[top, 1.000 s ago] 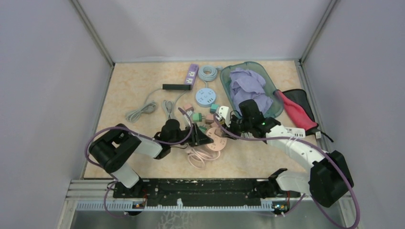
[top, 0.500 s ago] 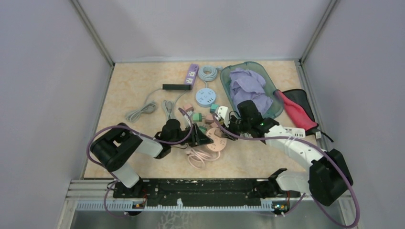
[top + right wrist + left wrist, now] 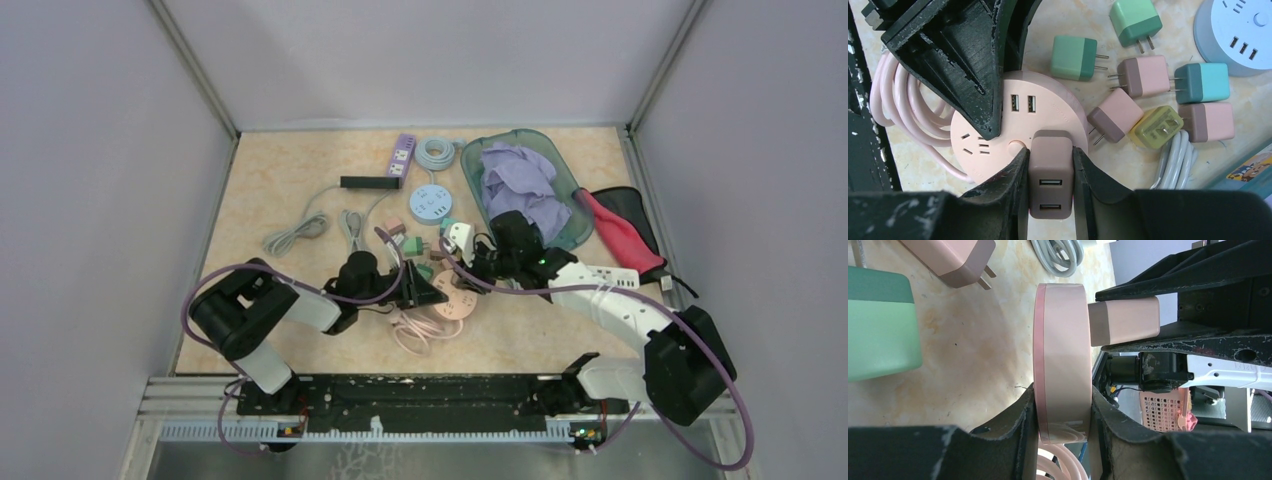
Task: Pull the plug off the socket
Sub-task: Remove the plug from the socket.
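Note:
Bare tabletop is left of my left gripper in the top view, so next my left gripper will carry the socket there, clear of the loose adapters, lower and release it.
A round pink socket (image 3: 998, 130) is held above the table, also seen edge-on in the left wrist view (image 3: 1063, 355) and from above (image 3: 455, 295). A brown-pink USB plug (image 3: 1050, 175) sits in it, sticking out of its top face (image 3: 1124, 320). My left gripper (image 3: 1062, 410) is shut on the socket's rim, one finger on each flat side. My right gripper (image 3: 1050, 185) is shut on the plug, with a finger pressed on each side of it. In the top view the two grippers meet over the socket.
Several loose pink, green and yellow plug adapters (image 3: 1148, 95) lie beside the socket, with a white coiled cable (image 3: 1175, 155). The socket's pink cord (image 3: 903, 115) coils at its left. A blue round socket (image 3: 432, 205), a purple power strip (image 3: 402, 153) and a green tray (image 3: 570, 190) of cloth stand farther back.
My right arm has shifted slightly left and toward the socket. The left arm and the socket have barely moved.

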Motion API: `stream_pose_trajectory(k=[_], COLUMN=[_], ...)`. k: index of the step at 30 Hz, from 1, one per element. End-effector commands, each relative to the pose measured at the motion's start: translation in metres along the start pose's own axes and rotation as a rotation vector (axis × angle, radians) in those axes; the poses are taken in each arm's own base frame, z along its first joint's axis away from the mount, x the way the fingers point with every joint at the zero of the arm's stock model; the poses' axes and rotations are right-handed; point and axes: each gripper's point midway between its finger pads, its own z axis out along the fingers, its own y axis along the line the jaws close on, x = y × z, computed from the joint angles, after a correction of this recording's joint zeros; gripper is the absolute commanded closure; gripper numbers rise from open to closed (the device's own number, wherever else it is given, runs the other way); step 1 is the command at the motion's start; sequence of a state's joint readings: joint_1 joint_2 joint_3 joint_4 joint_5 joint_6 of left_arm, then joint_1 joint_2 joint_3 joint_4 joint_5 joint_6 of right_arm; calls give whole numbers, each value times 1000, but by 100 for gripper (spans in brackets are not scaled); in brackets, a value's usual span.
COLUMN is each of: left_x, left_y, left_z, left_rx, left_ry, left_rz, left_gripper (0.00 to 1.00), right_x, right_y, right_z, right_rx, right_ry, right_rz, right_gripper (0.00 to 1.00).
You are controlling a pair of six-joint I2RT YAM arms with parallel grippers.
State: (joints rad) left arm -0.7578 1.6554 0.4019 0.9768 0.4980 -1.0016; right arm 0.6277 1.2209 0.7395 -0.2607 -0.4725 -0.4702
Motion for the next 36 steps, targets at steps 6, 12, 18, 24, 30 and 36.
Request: stream_pose_trajectory(k=[6, 12, 18, 24, 30, 36], left_x=[-31, -39, -35, -42, -48, -49], left_y=[12, 23, 33, 23, 22, 33], left_z=[-1, -7, -20, -29, -40, -25], left_rx=[-178, -289, -310, -260, -225, -329], left_ry=[-164, -198, -184, -209, -307, -264], left_rz=[-52, 7, 34, 19, -126, -217], left_gripper=[100, 100, 100, 100, 100, 100], right_x=[-21, -32, -35, -42, -40, -33], right_y=[3, 15, 9, 22, 17, -3], right_z=[13, 15, -5, -10, -6, 1], right_rx=[70, 6, -57, -119, -88, 35], right_ry=[-25, -32, -100, -154, -161, -135], right_rz=[-46, -7, 43, 18, 52, 94], right_gripper=[100, 100, 100, 100, 100, 100])
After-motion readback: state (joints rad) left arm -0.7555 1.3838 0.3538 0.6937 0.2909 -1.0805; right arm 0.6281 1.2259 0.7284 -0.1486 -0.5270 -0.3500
